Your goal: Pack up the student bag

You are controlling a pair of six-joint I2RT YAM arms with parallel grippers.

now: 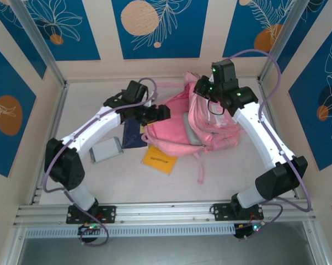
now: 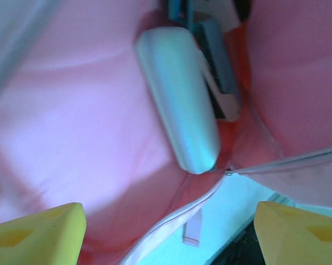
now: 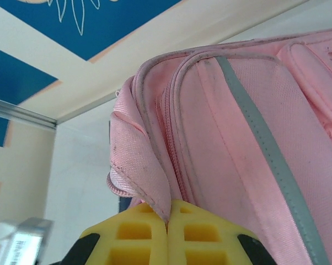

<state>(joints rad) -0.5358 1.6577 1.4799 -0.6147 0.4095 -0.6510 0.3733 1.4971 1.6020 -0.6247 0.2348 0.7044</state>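
Note:
I will pull the bag's pink fold with my right gripper toward the bag's opening [image 1: 176,115] next and let go of it there, because the pale case is already inside.
The student bag [image 1: 210,130], a large pink backpack, lies in the middle of the table with its opening toward the left. My right gripper [image 1: 203,90] is at the bag's top edge. In the right wrist view its yellow fingers [image 3: 138,232] are shut on a fold of the bag's pink fabric [image 3: 141,160] beside the zip. My left gripper [image 1: 159,112] is at the bag's mouth. In the left wrist view it [image 2: 169,234] stands open with nothing between its fingers, facing the pink lining [image 2: 83,127]. A pale oblong case [image 2: 180,96] lies inside the bag.
On the table left of the bag lie a grey case [image 1: 105,149], a dark blue notebook [image 1: 134,134] and a yellow book [image 1: 159,159]. A pink strap [image 1: 201,165] trails toward the near edge. A grey reflective strip [image 3: 265,149] runs down the bag's front.

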